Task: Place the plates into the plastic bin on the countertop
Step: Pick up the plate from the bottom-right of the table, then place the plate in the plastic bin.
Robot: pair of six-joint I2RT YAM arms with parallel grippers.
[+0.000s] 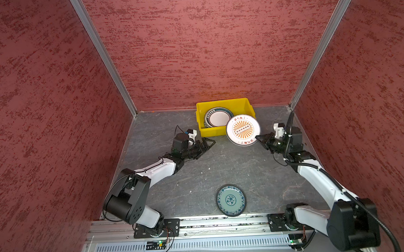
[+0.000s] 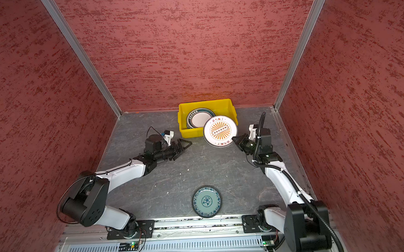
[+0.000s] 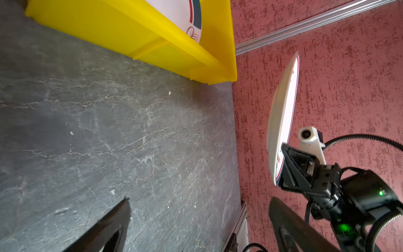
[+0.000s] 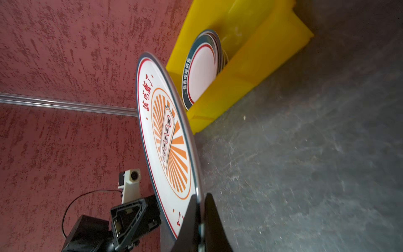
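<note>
The white plate hangs short of the stacked plates. My right gripper moves outward over the bin's front side next, then down, releasing it onto them.
The yellow plastic bin [image 1: 211, 131] [image 2: 192, 132] stands on the countertop [image 1: 222, 168] against the back wall, with a stack of dark-rimmed white plates [image 1: 218, 117] [image 4: 202, 69] inside. My right gripper [image 1: 258, 137] [image 4: 201, 196] is shut on the rim of a white plate with an orange sunburst print [image 1: 243, 129] [image 4: 168, 135], holding it in the air over the bin's front right corner. My left gripper [image 1: 209, 144] [image 3: 198, 199] is open and holds nothing, low over the countertop just left of the bin's front. A teal-blue patterned plate [image 1: 231, 200] [image 2: 207, 201] lies near the front edge.
Red textured walls close in the left, back and right sides. An aluminium rail [image 1: 225, 221] carrying both arm bases runs along the front edge, just in front of the teal plate. Small pale crumbs dot the countertop.
</note>
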